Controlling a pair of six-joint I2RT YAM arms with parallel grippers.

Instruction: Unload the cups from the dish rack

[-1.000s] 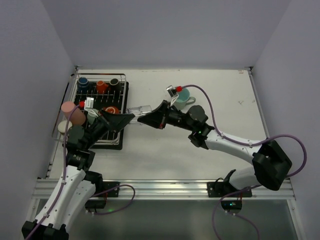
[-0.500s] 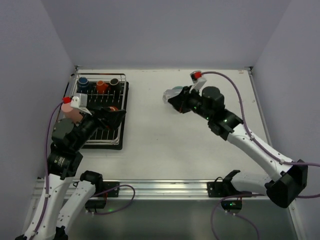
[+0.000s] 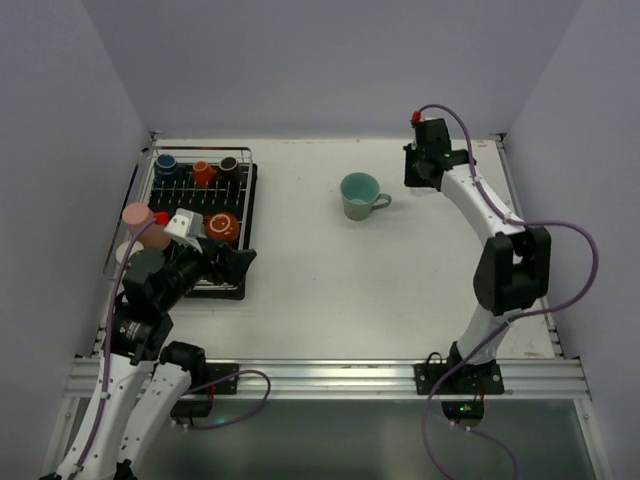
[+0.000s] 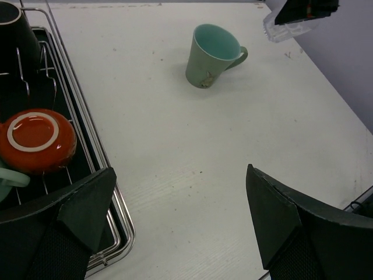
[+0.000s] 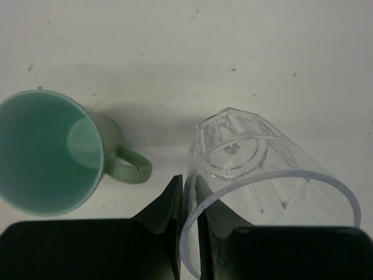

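The bare tabletop [image 3: 411, 213] beside the teal mug's handle is empty, so the robot's right gripper should next go down toward that spot and let go of the clear glass there.
The dish rack [image 3: 243, 200] stands at the left with blue [image 3: 166, 163], orange [image 3: 203, 172] and black [image 3: 229, 164] cups at its far end. A red-brown cup [image 4: 36, 137] lies upside down in it, and a salmon tumbler [image 3: 140, 220] sits at its left side. A teal mug [image 3: 358, 195] stands upright on the table. My left gripper [image 4: 180, 204] hangs open over the rack's near right corner, holding nothing. Beyond the mug at the far right, my right gripper [image 5: 189, 198] is shut on the wall of a clear glass [image 5: 262, 169], which it holds above the table.
White walls close in the table at the left, back and right. The rack's wire rim [image 4: 81, 125] runs just under my left finger [image 4: 87, 204]. Part of another teal mug [image 4: 9, 178] shows inside the rack.
My left gripper has opened and drawn back to the rack's near corner. The right arm has carried the clear glass from the table's middle, past the teal mug, to the far right.
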